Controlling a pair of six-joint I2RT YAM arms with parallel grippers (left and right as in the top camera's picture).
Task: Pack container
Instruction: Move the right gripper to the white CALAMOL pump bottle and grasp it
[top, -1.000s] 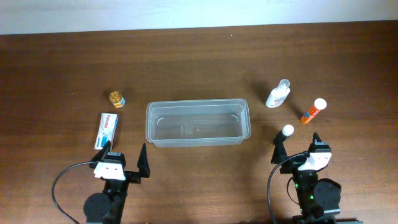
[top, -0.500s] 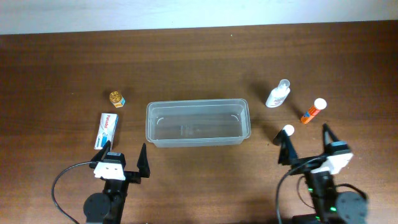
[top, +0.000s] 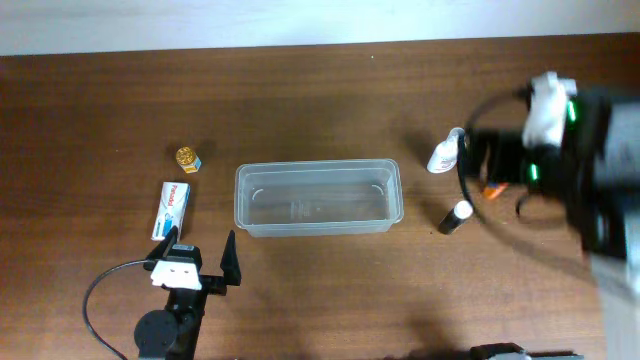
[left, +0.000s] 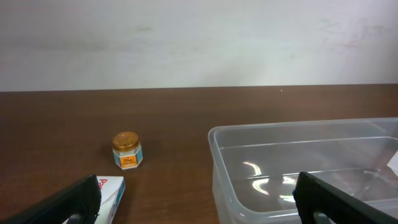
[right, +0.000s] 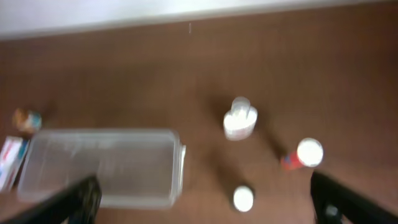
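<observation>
I need to move my right gripper outward and down first, turning it as it comes, to get its open fingers around the white bottle (top: 444, 154) (right: 240, 120). The bottle has open table around it.
The container (top: 318, 198) is a clear, shallow plastic tub at the table's middle, with nothing in it. It also shows in the left wrist view (left: 236, 186) and the right wrist view (right: 99, 165). My left gripper (top: 198, 262) is open and empty, low near the front edge, just short of the tub's left end. In its own view (left: 205, 205) the tub sits ahead to the right. My right arm (top: 560, 140) is raised high over the right side and blurred. Its gripper (right: 208, 205) is wide open and empty, looking down.
A gold-lidded jar (top: 186, 157) and a white box (top: 172, 209) lie left of the tub. To its right are a white bottle (top: 447, 152), a dark bottle with a white cap (top: 456, 216) and an orange tube (right: 305, 154), partly hidden overhead by the arm.
My right arm has lifted from the front right of the table and swung up and back over the bottles. The left arm and the objects have not moved.
</observation>
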